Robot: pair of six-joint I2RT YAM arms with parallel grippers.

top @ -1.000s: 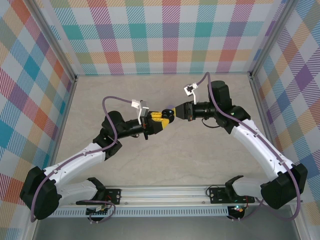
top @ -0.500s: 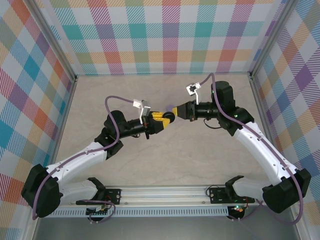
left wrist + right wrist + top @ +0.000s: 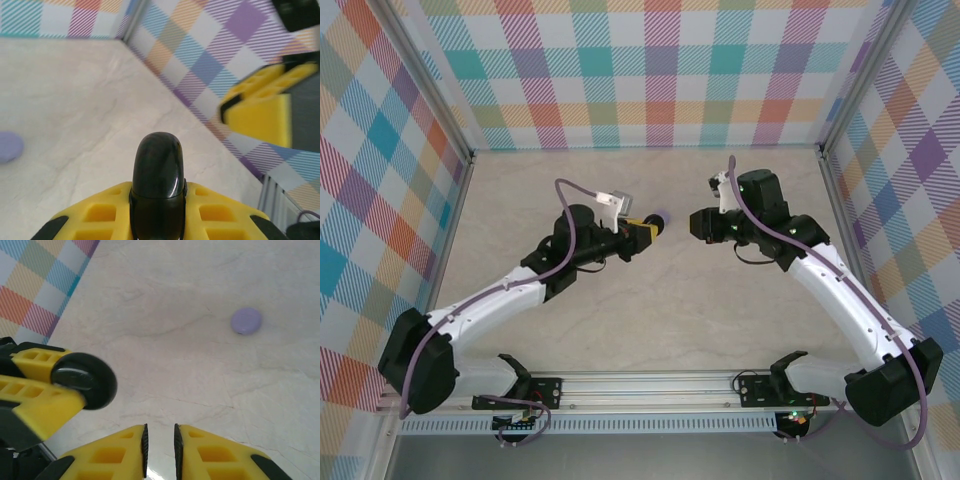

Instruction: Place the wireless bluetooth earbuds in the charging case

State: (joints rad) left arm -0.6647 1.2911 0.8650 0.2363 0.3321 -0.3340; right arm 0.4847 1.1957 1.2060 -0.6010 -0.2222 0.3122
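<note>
My left gripper tips downward next and brings the black case (image 3: 656, 229) down onto the bare tabletop below, on the lilac case's near side, to release it there.
My left gripper (image 3: 157, 189) is shut on a round black charging case (image 3: 157, 167) with its lid closed, held on edge above the table. From above, the left gripper (image 3: 642, 232) holds the black case (image 3: 656, 229) near the table's middle. My right gripper (image 3: 160, 429) hovers a short way to its right, jaws a narrow gap apart with nothing between them. The black case (image 3: 85, 381) lies to the left of the right gripper, apart from it. From above, the right gripper (image 3: 697, 223) faces the case. The earbuds are out of view.
A lilac round case (image 3: 246, 320) lies shut on the beige table (image 3: 670, 300), just beyond the black case, also seen as a lilac disc (image 3: 7, 146). Plaid walls (image 3: 650, 70) enclose the table at the back and both sides. The right gripper's yellow fingers (image 3: 260, 102) show at upper right.
The two grippers met at the black case a second ago. The right gripper has let go and drawn back to the right; the left arm has carried the case a little farther back.
</note>
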